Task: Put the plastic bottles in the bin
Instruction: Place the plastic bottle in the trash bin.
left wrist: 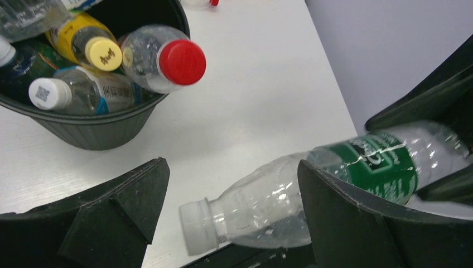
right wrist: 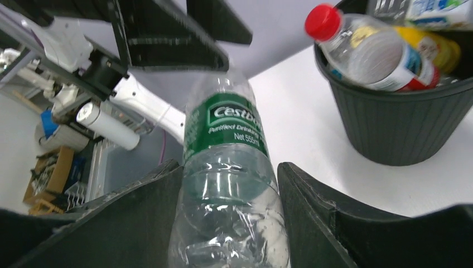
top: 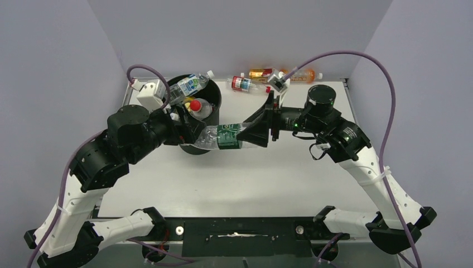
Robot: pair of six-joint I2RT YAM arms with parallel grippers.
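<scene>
My right gripper swings outward next, tips its bottle neck-down into the dark gap in the bin beside the red-capped bottle and releases.
A clear bottle with a green label (top: 227, 137) hangs level over the table, just right of the black bin (top: 192, 148). My right gripper (top: 245, 134) is shut on its base end; in the right wrist view both fingers press the bottle (right wrist: 226, 123) at the gripper (right wrist: 228, 166). My left gripper (left wrist: 231, 164) is open, its jaws wide apart round the white-capped neck of the bottle (left wrist: 268, 195). The bin (left wrist: 95, 131) holds several bottles, one red-capped (left wrist: 167, 58).
A blue-labelled bottle (top: 189, 85) sticks out over the bin's far rim. At the back edge of the table lie a red-labelled bottle (top: 245, 84) and two orange ones (top: 262, 72) (top: 304, 74). Purple cables arc over both arms.
</scene>
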